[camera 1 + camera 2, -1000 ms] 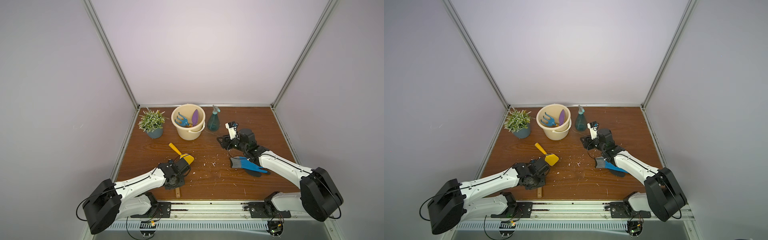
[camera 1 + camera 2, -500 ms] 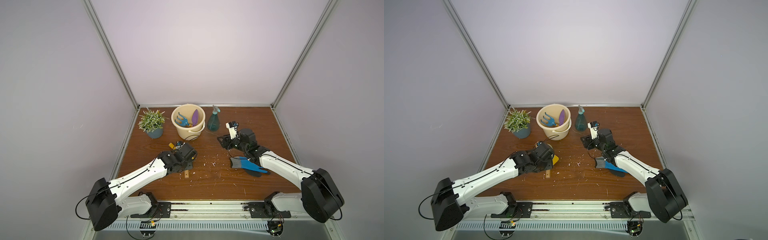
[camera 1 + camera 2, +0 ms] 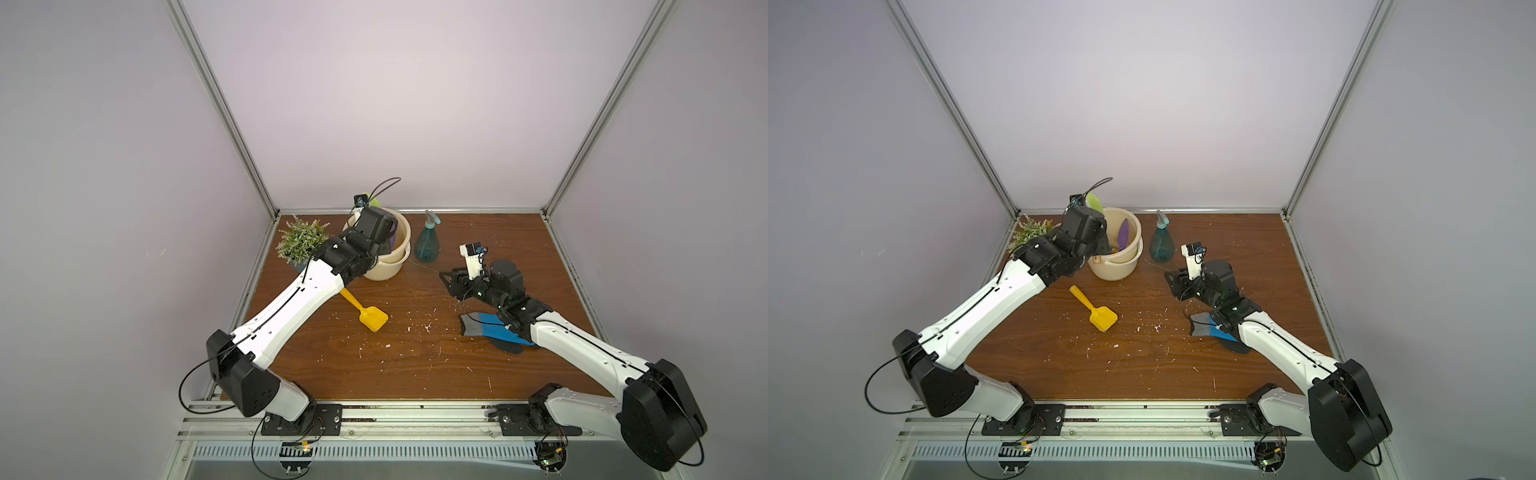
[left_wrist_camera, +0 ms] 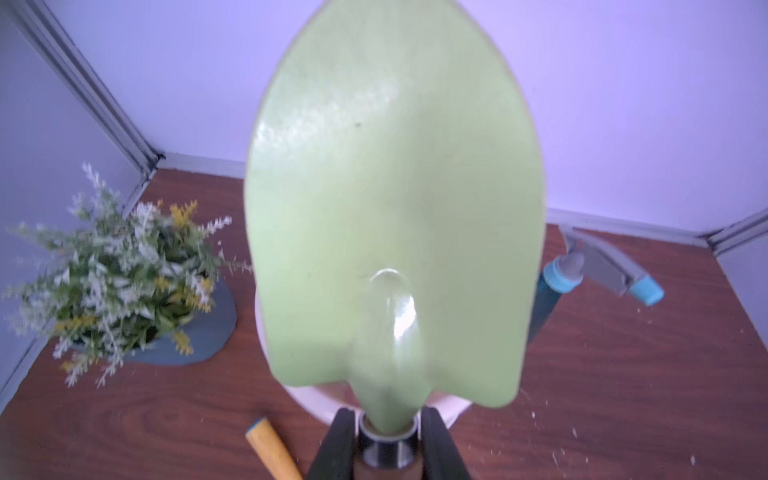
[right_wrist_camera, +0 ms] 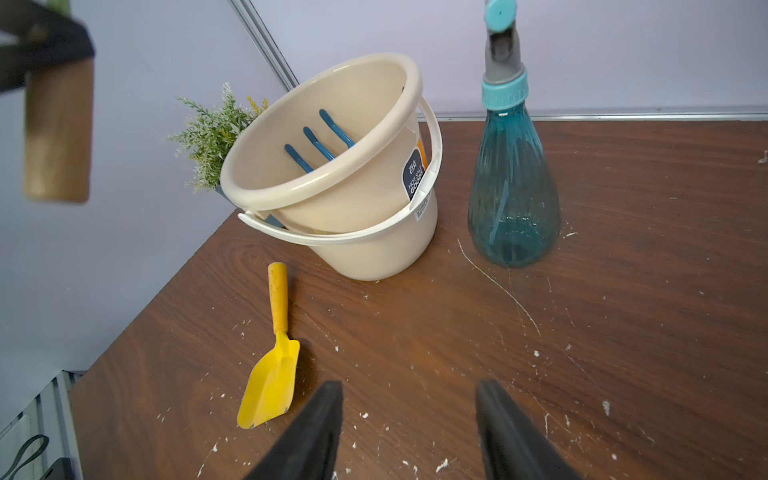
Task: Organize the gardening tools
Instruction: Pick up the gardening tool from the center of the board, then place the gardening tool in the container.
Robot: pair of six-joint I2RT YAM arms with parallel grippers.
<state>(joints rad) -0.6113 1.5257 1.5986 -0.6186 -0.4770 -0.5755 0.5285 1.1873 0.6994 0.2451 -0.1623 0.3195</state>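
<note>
I should next bring the lime-green trowel in my left gripper over the cream bucket's opening [image 3: 1114, 232] and down to let go, as the purple trowel and blue fork stand inside.
My left gripper [image 4: 388, 444] is shut on the metal neck of a lime-green trowel [image 4: 395, 208]. The trowel is held blade up, and its wooden handle [image 5: 58, 133] hangs in the air by the left side of the cream bucket [image 3: 386, 270]. A purple trowel [image 3: 1123, 235] and a blue fork [image 5: 320, 137] stand inside the bucket. The yellow scoop [image 3: 372, 318] lies flat on the table in front of the bucket. The teal spray bottle [image 3: 427, 245] stands to the bucket's right. My right gripper [image 5: 409, 399] hovers open and empty over the table, right of the scoop.
A potted green plant [image 3: 303, 241] stands at the back left, close to the bucket and my left arm. A blue and grey glove [image 3: 486, 326] lies under my right forearm. White crumbs speckle the wooden table [image 3: 415, 365]. Walls close in the left, right and back.
My left arm has swung from the table's front up and back to the bucket, carrying the lime-green trowel. The yellow scoop now lies uncovered. The right arm has shifted a little to the right.
</note>
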